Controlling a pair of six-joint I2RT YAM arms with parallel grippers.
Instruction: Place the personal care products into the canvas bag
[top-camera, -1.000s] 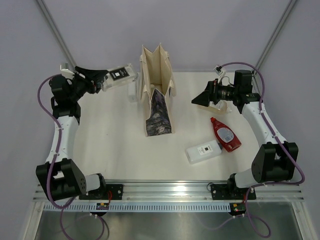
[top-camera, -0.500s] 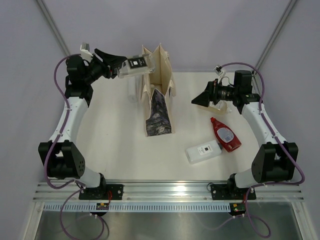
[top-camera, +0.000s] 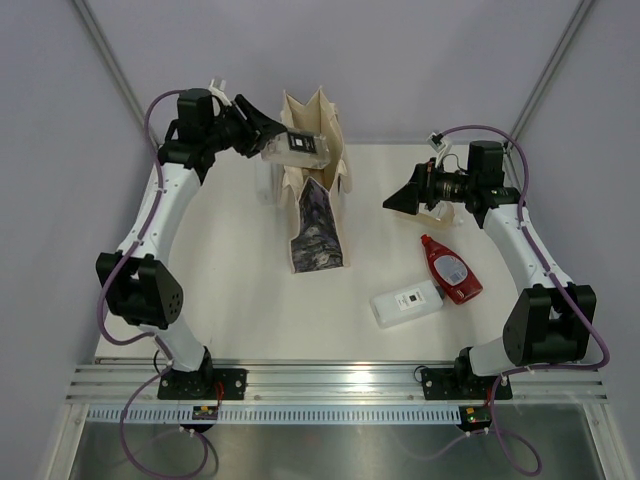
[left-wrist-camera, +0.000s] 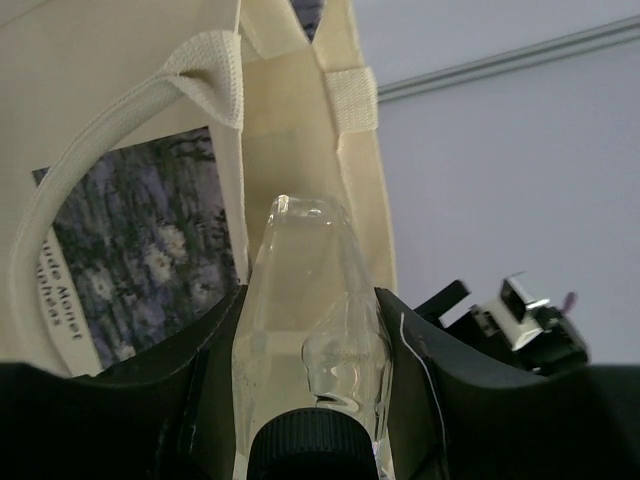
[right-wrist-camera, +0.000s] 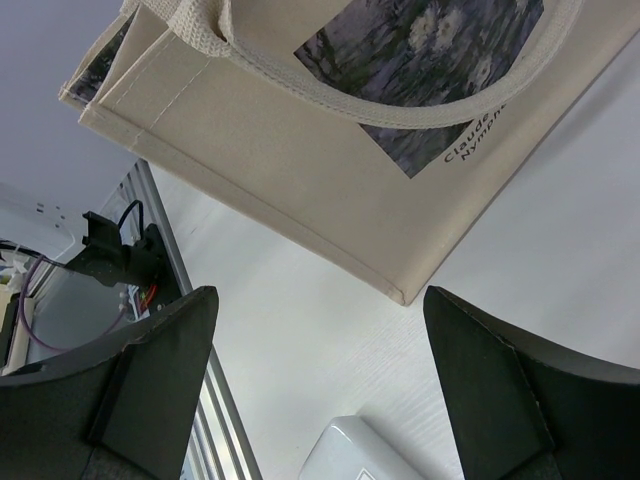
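The fingers of my left gripper still hang outside the bag, so next I will move that gripper to the right in the top view, over the bag's open top (top-camera: 320, 171) (left-wrist-camera: 290, 150), to release there.
My left gripper (top-camera: 270, 135) is shut on a clear bottle with a black cap (top-camera: 297, 147) and holds it over the open top of the canvas bag (top-camera: 318, 215). In the left wrist view the clear bottle (left-wrist-camera: 310, 330) lies between the black fingers (left-wrist-camera: 205, 340), pointing at the bag (left-wrist-camera: 120, 130). The beige bag stands upright mid-table with its dark painting print facing front. My right gripper (top-camera: 398, 201) hangs open and empty to the right of the bag (right-wrist-camera: 300, 150). A flat red bottle (top-camera: 450, 270) and a white rectangular bottle (top-camera: 407, 303) lie front right.
A pale translucent item (top-camera: 263, 182) stands just left of the bag. Something tan (top-camera: 436, 215) lies under my right wrist, mostly hidden. The corner of the white bottle (right-wrist-camera: 370, 455) shows below my right jaws. The metal rail (top-camera: 330, 380) runs along the near edge.
My left arm has swung from the table's left side rightward and back, carrying the clear bottle up to the bag's open top. The right arm has not moved.
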